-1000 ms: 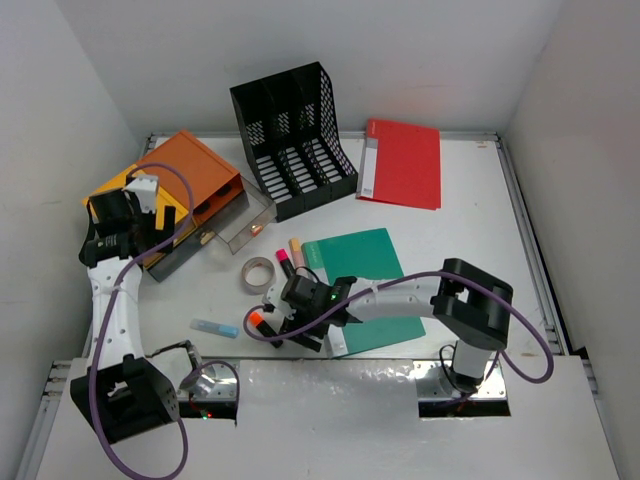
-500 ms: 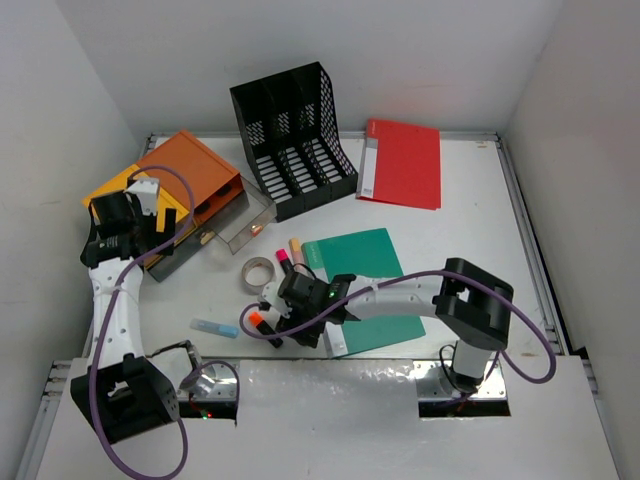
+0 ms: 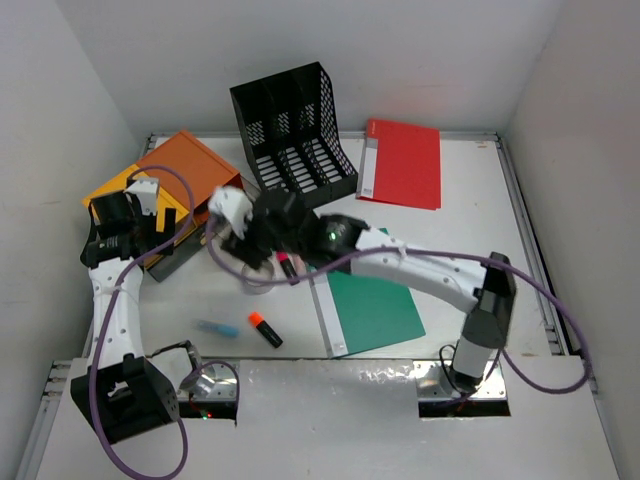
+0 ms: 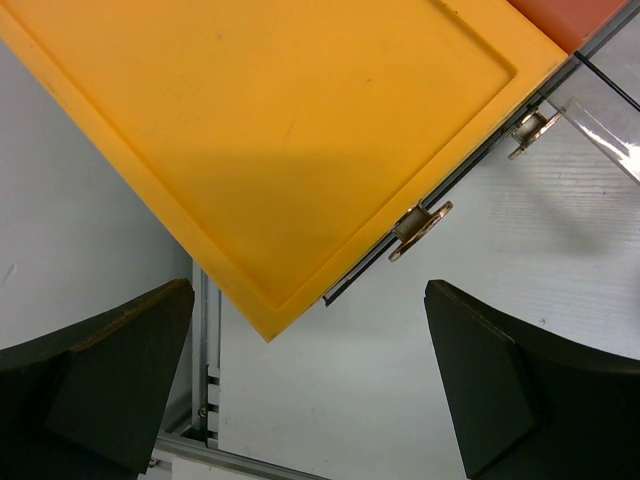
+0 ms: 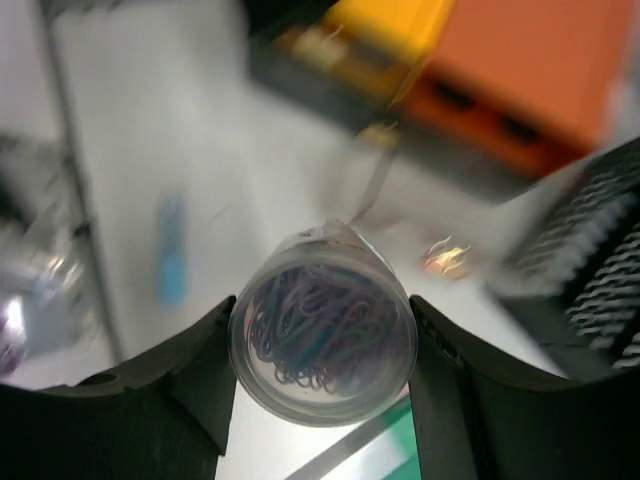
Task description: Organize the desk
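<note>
My right gripper moves outward over the clear drawer [image 5: 435, 207] next, turning, as the drawer stands open at the orange box. It then lowers the jar [image 5: 322, 330] inside and releases it.
The desk [image 3: 455, 235] is the white tabletop. My right gripper [image 3: 236, 222] is shut on a clear round jar of coloured paper clips [image 3: 227, 206] and holds it in the air beside the open clear drawer of the orange-yellow drawer box [image 3: 175, 180]. In the right wrist view the jar [image 5: 322, 330] fills the gap between the fingers [image 5: 180, 380]. My left gripper [image 3: 122, 232] hovers over the box's left end. In the left wrist view it [image 4: 310, 292] is open and empty above the yellow box top [image 4: 270, 130] and bare desk [image 4: 340, 400].
A black mesh file rack [image 3: 293, 135] and a red folder [image 3: 402, 163] lie at the back. A green folder [image 3: 372, 300] lies mid-desk, with a pink marker [image 3: 286, 266] and a tape roll [image 3: 254, 276] to its left. An orange marker [image 3: 264, 328] and a blue item [image 3: 216, 327] lie near the front.
My right arm has lifted the jar from the front of the desk and swung it back and left toward the drawer box. The orange marker stays on the desk. The left arm is still.
</note>
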`<state>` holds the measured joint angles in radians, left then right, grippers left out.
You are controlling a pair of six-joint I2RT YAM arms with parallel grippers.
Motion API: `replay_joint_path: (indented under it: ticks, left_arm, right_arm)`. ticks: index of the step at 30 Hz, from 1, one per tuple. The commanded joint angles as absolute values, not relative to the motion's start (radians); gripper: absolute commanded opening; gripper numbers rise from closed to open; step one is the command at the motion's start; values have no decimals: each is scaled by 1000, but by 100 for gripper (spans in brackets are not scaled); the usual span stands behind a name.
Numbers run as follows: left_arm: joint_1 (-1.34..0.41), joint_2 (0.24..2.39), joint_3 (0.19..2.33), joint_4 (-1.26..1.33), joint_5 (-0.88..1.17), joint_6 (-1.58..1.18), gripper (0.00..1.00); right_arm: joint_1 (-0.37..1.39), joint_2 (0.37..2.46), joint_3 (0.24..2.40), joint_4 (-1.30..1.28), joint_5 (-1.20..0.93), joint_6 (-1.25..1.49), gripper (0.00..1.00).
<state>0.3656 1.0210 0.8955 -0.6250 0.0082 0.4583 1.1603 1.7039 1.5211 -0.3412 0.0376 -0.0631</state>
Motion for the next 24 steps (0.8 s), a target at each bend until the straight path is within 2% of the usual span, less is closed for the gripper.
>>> replay_joint_path:
  ticks: [1,6,12,18,24]
  left_arm:
    - [368,997,888,-592,5,443,100]
    - [370,991,876,-597,5,445,100]
    - [370,986,858,-594,5,448,100]
    - [371,989,841,-578,5,443,100]
    - [371,997,838,-571,5,445,100]
  right_arm:
    - [1057,1857,1818,-320,110,-117,0]
    - [974,2212,2239,-376,135,-123,0]
    - [940,2305,2178,-181,123,-95,0]
    - [928,2382,2226,-190,91,-71,0]
    - [925,2416,2206,-186,84,-52,9]
